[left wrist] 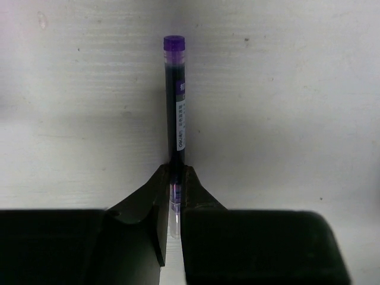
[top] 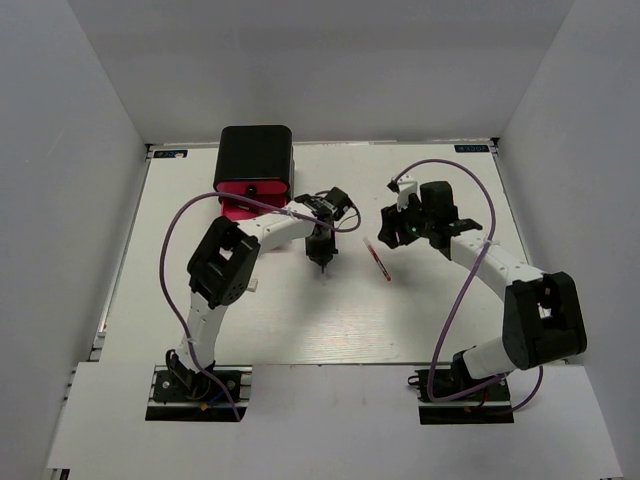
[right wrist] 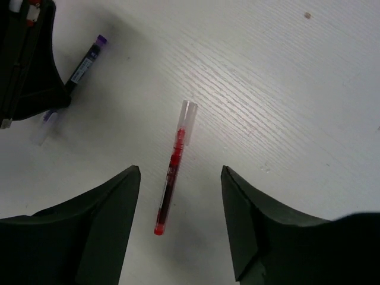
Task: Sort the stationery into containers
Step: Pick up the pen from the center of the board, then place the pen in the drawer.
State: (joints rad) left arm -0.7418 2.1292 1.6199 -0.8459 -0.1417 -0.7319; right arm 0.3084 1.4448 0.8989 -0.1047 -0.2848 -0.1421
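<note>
The pink drawer [top: 250,195] sticks out from the cabinet. The left gripper raises the pen next, moves left in the top view and lets go over the drawer.
My left gripper [top: 321,262] is shut on a thin dark blue pen [left wrist: 176,107] with a purple end; its clear cap sits between the jaws, and it lies low on the table. The same pen [right wrist: 83,59] shows in the right wrist view at upper left. A thin red pen [top: 377,258] lies loose on the table between the arms; in the right wrist view it [right wrist: 171,172] lies just ahead of my right gripper [right wrist: 181,175], which is open and empty above it. The black cabinet [top: 256,155] with a pink drawer [top: 250,195] stands at the back left.
Grey walls close in the white table [top: 200,320] on the left, right and back. Purple cables loop over both arms. A small white block like an eraser lies on the table by the left arm.
</note>
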